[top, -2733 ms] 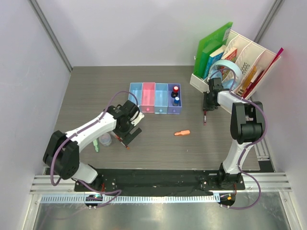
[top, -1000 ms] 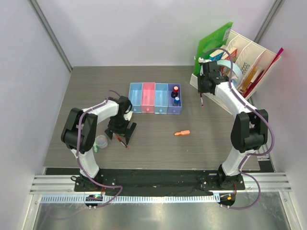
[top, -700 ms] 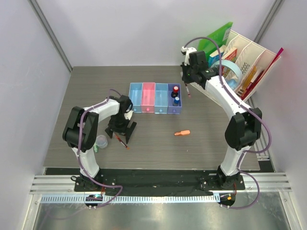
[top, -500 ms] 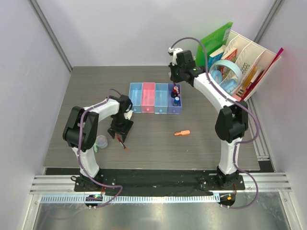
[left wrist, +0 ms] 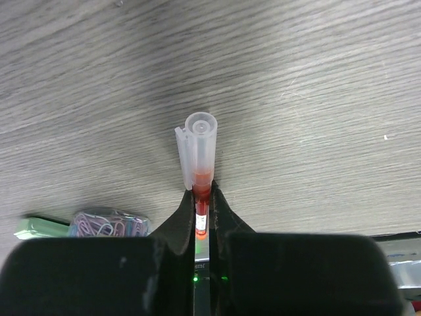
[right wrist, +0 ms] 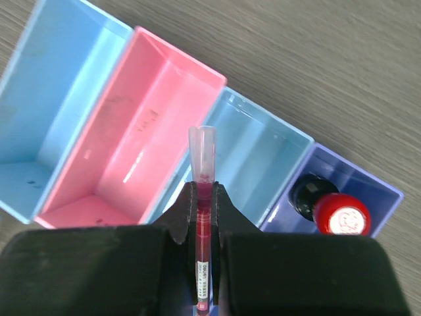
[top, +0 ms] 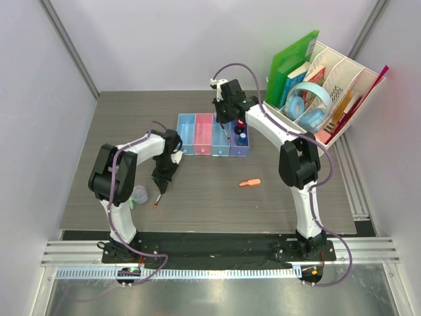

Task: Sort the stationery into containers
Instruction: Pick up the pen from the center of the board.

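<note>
My right gripper needs to move down next into the light blue tray (top: 221, 137) (right wrist: 260, 164) between the pink and purple ones to let go of the second red pen. The pen is still hanging above the light blue tray's rim.
My left gripper (top: 162, 182) (left wrist: 203, 197) is shut on a slim red pen (left wrist: 200, 150) with a clear cap, low over the table. My right gripper (top: 225, 124) (right wrist: 204, 195) is shut on a second red pen (right wrist: 202, 172) and holds it above the containers (top: 203, 135), over the light blue tray between the pink tray (right wrist: 151, 131) and the purple tray (right wrist: 260, 164). The purple tray (right wrist: 378, 191) holds a red-capped bottle (right wrist: 341, 214) and a blue-capped one (right wrist: 304, 191). A short orange piece (top: 249, 182) lies on the table. A bluish disc of paper clips (left wrist: 108, 222) and a green piece (left wrist: 38, 228) lie left of my left gripper.
The white perforated organizer (top: 342, 72) with books, green folders (top: 293, 62) and blue headphones (top: 309, 105) stands at the back right. The leftmost light blue tray (right wrist: 59, 99) holds nothing. Grey walls close in the table on three sides.
My left gripper has shut on the red pen on the table. My right arm has swung left from the organizer to above the trays, carrying its pen.
</note>
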Tool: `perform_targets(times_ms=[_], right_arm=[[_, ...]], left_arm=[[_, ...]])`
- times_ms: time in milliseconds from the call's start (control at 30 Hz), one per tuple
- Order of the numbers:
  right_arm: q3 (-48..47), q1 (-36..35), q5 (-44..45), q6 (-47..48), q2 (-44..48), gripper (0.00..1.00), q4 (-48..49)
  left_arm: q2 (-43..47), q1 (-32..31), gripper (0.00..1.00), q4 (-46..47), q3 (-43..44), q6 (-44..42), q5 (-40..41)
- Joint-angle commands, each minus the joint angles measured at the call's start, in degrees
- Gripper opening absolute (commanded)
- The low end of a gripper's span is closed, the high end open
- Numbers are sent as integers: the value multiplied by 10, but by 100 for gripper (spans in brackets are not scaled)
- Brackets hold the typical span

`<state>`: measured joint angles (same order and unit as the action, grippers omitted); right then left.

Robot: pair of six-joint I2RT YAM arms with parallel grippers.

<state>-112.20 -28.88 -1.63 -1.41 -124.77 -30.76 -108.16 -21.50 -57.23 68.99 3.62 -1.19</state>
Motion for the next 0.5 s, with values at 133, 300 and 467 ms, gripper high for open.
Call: perform_targets(times_ms=[133,300,467], right_arm=[[-35,-7,0,-26,-6,2,46],[-19,-7,3,-34,-26,2,62],[3,-7,9,-41,-36,2,83]], left_arm=[[-2,1,0,28,4,-13,-33],[29,1,0,15,25,-21,-59],[72,1,0,-9,91,-27,-71]])
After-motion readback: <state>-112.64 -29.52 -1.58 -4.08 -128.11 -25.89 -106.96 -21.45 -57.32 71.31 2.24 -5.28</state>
